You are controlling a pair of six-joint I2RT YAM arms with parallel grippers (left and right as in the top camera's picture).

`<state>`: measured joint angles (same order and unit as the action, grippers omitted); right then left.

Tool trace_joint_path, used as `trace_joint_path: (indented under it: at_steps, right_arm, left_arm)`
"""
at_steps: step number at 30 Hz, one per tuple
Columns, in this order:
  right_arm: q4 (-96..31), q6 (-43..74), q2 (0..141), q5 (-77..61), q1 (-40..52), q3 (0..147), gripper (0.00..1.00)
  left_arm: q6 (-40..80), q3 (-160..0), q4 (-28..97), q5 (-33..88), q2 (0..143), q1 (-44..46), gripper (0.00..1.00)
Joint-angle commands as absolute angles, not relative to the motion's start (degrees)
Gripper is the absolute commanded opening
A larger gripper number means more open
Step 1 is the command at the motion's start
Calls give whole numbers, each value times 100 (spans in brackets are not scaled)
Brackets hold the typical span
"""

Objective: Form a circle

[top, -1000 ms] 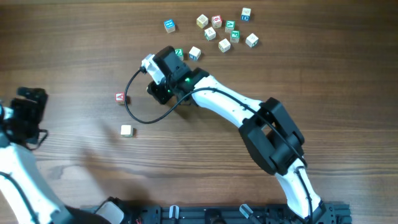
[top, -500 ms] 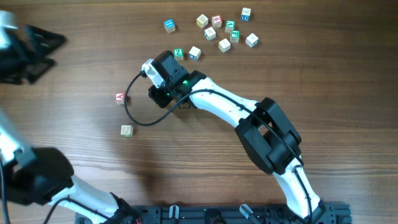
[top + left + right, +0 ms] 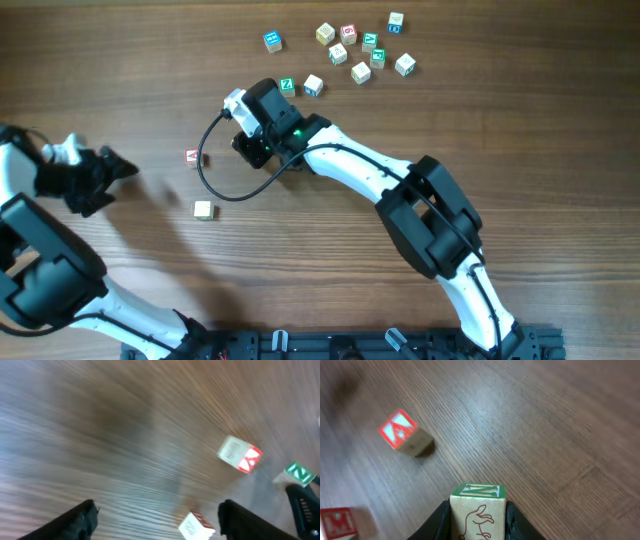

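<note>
I will lower the pale wooden cube with my right gripper toward the red-printed cube and release it beside that cube on the open wood.
No circle is in view. My right gripper is shut on a pale wooden cube with a green-printed top, held above the wood. In the overhead view this gripper hangs left of the middle. A red-printed cube and a pale cube lie apart to its left. The right wrist view shows them as a red cube and another red cube. My left gripper is open at the far left, pointing toward them. Its view is blurred, and the fingers hold nothing.
Several loose cubes printed in blue, green and red are scattered at the back, with two more just beyond the right wrist. A black cable loops down from the right wrist over the wooden table.
My left arm has swung from the table's left edge up to the back left and then down to the middle left. The right gripper has edged slightly left with its cube.
</note>
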<state>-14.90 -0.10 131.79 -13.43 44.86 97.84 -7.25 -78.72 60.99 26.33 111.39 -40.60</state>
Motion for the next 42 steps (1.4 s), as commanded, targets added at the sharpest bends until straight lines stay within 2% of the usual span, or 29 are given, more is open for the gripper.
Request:
trace_joint_path:
  at_steps: [1,3,4,11,14,15,19,23,27,32,39,42]
  right_arm:
    - [-1479,16,13614,-1509,4545,9762,10]
    - [-1396,23,13649,-1505,4595,9762,10]
    - [-1286,108,13666,-1505,4635,9762,11]
    - [-1050,174,13738,-1275,4886,9765,16]
    - [-1002,215,13738,-1094,4886,9765,30]
    - [-991,215,13738,-1094,4886,9765,31]
    - [-1186,215,13734,-1096,4886,9983,51]
    - [-1614,213,13725,-1094,4869,10418,59]
    - [-1970,663,13714,-1096,4803,10457,58]
    - [-2556,600,13716,-1024,4803,10451,56]
    - [-3022,657,13447,-965,4794,10457,59]
    - [-2932,508,13482,-969,4794,10451,54]
  left_arm:
    - [-814,-7859,6066,2497,11072,-4169,40]
    - [-816,-7859,6049,2497,11072,-4082,8]
    - [-819,-7859,6010,2497,11072,-4027,4]
    - [-878,-7859,5719,2493,11072,-3938,4]
    - [-878,-7859,5717,2495,11072,-3938,7]
    - [-878,-7859,5719,2495,11072,-3935,7]
    - [-878,-7859,5649,2497,11072,-3927,4]
    - [-875,-7859,5592,2497,11072,-3920,4]
    - [-873,-7859,5575,2497,11072,-3922,4]
    - [-856,-7859,5548,2567,11072,-3920,4]
    - [-858,-7859,5325,2781,11072,-3640,4]
    - [-858,-7859,5308,2777,11072,-3507,4]
